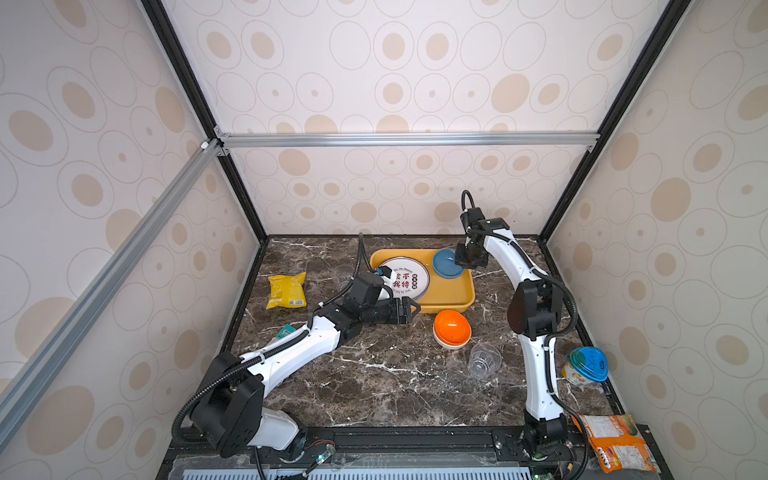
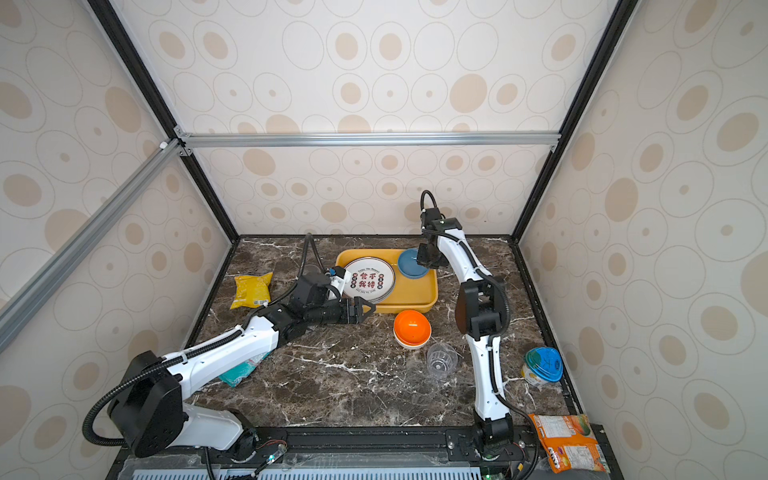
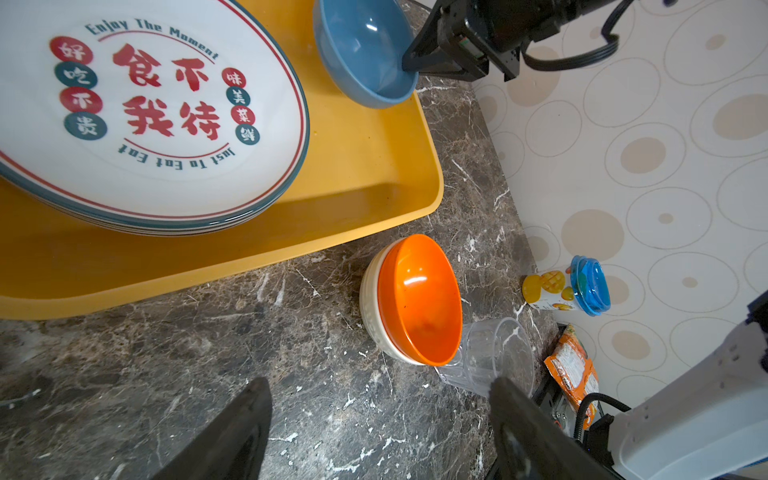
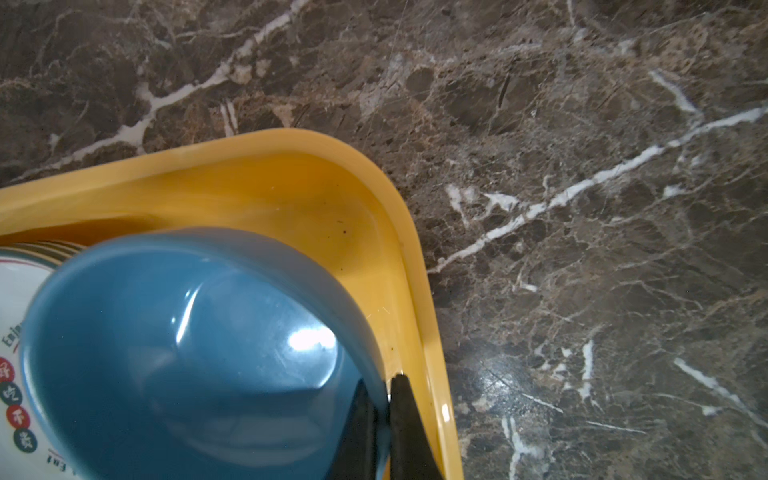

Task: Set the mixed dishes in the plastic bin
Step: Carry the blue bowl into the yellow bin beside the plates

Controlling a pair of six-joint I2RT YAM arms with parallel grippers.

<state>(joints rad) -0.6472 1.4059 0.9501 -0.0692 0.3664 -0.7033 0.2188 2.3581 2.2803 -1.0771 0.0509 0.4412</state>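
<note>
The right gripper brings the blue bowl (image 4: 187, 353) down onto the bare bin bottom beside the plates next. It releases the bowl's rim there, because that far corner of the bin is still empty.
The yellow-orange plastic bin (image 1: 455, 300) sits at the back middle of the marble table and holds a stack of printed plates (image 1: 405, 278). My right gripper (image 4: 380, 382) is shut on the rim of a blue bowl (image 4: 187, 353), which is tilted over the bin's far right corner (image 1: 446, 264). Whether the bowl touches the bin floor I cannot tell. My left gripper (image 3: 380, 382) is open and empty, low over the table by the bin's near edge (image 1: 413, 309). Ahead of it an orange bowl (image 3: 419, 297) nests in a white bowl (image 3: 370, 299), with a clear cup (image 3: 498, 353) standing beside them.
A second clear cup (image 1: 343, 276) stands left of the bin, behind my left arm. A yellow snack bag (image 1: 286, 290) lies at the left. A teal packet (image 1: 286, 331) pokes out under the left arm. A blue-lidded tub (image 1: 586, 368) and orange packet (image 1: 613, 442) lie right.
</note>
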